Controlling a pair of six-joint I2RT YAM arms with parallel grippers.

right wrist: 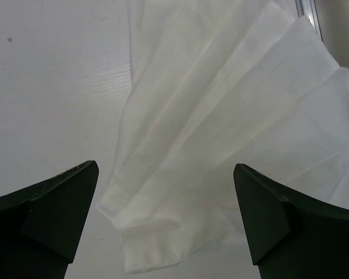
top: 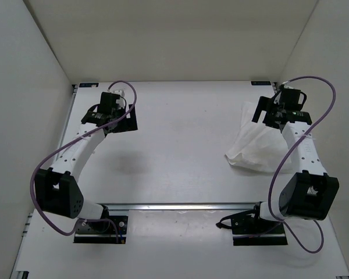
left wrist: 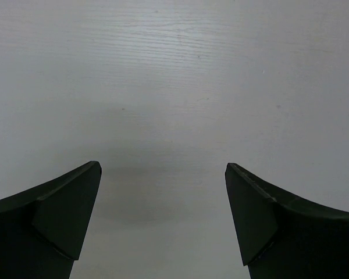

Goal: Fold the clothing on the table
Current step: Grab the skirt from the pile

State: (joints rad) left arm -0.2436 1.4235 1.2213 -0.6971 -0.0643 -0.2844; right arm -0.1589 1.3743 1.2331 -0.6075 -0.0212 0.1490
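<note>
Next, the right gripper lowers its open fingers back onto the clothing's near hemmed end (top: pixel 244 156) (right wrist: pixel 173 214), where the pleats gather, since that end lies below and back of the gripper.
The clothing (top: pixel 255 145) is a white, wrinkled heap lying on the table (top: pixel 180 145) at the right, partly hidden under my right arm. My right gripper (top: pixel 272 116) hovers over the heap's far end, open and holding nothing. In the right wrist view the clothing (right wrist: pixel 215 110) fans out in pleats, with a hemmed end (right wrist: pixel 154 244) below the gap of the right gripper (right wrist: pixel 165 166). My left gripper (top: pixel 109 121) hangs over bare table at the far left, away from the clothing. It is open, and only the table (left wrist: pixel 163 70) shows between the tips of the left gripper (left wrist: pixel 163 167).
White side walls (top: pixel 29 87) enclose the table on the left, right and back. An aluminium rail (top: pixel 180 206) runs across near the front, just ahead of the arm bases. Purple cables (top: pixel 323 116) loop beside both arms.
</note>
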